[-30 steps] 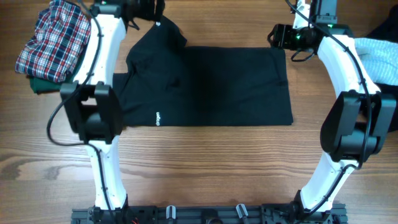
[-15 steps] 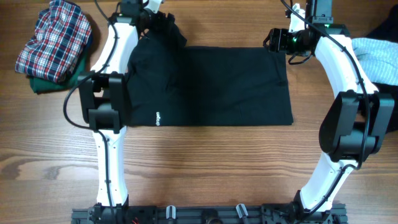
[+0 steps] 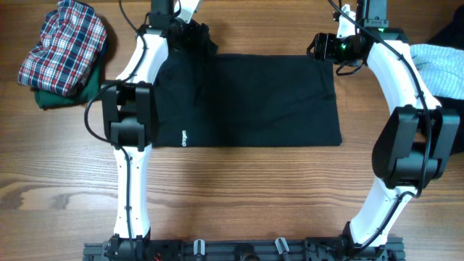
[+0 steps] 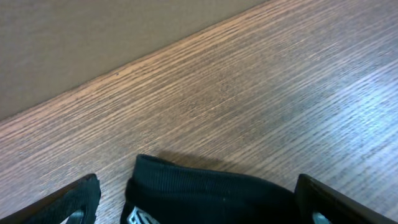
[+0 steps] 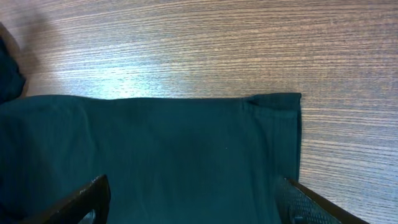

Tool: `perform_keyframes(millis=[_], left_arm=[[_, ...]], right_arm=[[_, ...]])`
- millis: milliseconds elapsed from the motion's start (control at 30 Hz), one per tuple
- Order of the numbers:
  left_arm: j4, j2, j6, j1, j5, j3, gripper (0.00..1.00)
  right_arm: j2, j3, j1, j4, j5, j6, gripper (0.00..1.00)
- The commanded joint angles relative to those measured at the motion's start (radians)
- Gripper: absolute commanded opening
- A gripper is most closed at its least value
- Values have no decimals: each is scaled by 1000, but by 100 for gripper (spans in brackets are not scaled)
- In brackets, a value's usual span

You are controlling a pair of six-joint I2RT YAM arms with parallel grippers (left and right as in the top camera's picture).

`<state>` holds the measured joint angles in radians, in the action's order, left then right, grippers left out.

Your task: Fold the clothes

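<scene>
My left gripper moves down onto the ribbed edge of the T-shirt's bunched black fold (image 3: 206,36) (image 4: 205,185) next and closes there, since that edge already lies between its open fingers.
The black T-shirt (image 3: 246,94) of the clothes lies mid-table, mostly flat but bunched into a fold at its far left corner, its small white logo near the left front edge. My left gripper (image 3: 193,33) hovers over the end of a sleeve at the shirt's far left corner. In the left wrist view the sleeve's hem (image 4: 205,186) lies between the open fingers (image 4: 78,200), and nothing is gripped. My right gripper (image 3: 317,48) sits open at the far right corner. Seen from the right wrist, the hem corner (image 5: 280,109) lies just ahead of the fingers (image 5: 314,205), with dark cloth (image 5: 155,155) spread beneath them.
A plaid garment on a green one (image 3: 61,47) is piled at the far left. A light blue garment (image 3: 438,69) and a dark one (image 3: 449,32) lie at the far right. The table's far edge (image 4: 124,68) runs just beyond the sleeve.
My left arm has swung rightward and frontward, from beyond the shirt to the sleeve end. The right gripper has edged slightly left. Both stayed open.
</scene>
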<state>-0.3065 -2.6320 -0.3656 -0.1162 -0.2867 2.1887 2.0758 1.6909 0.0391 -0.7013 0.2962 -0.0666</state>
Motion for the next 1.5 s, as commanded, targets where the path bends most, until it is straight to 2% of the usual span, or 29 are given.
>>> perform_keyframes(millis=[0,100,267,467,533,600,667,700,733,1067,1467], left_arm=[[48,-34,-24,0,-16,5,99],[89,-43,-24,0,-16,5,98],[93,-68,-19,0,-17,5,86],[79,-97,-19,-5,-16,5,78],[92,-97,-19,-5,-17,5,71],[108,-97,-2,-5,-16,5,52],[113,-97,19,-5,-16,5,20],[113,-97,36,-5,-16,5,13],[113,-97,51,-5,-16,5,10],[82,19,86,-5,34,5,6],[-211,272,86,-5,52,5,4]], right_arm=[[-10,5,-3,-1,27,-16,85],[-10,5,-3,1,31,-16,85],[-10,5,-3,3,35,-30,85],[-10,5,-3,8,34,-40,85],[-10,5,-3,8,34,-40,85],[-10,5,-3,8,34,-41,85],[-10,5,-3,8,34,-41,84],[-10,5,-3,8,34,-41,84],[-10,5,-3,8,34,-40,85],[-10,5,-3,10,34,-39,85],[-10,5,-2,8,35,-40,85]])
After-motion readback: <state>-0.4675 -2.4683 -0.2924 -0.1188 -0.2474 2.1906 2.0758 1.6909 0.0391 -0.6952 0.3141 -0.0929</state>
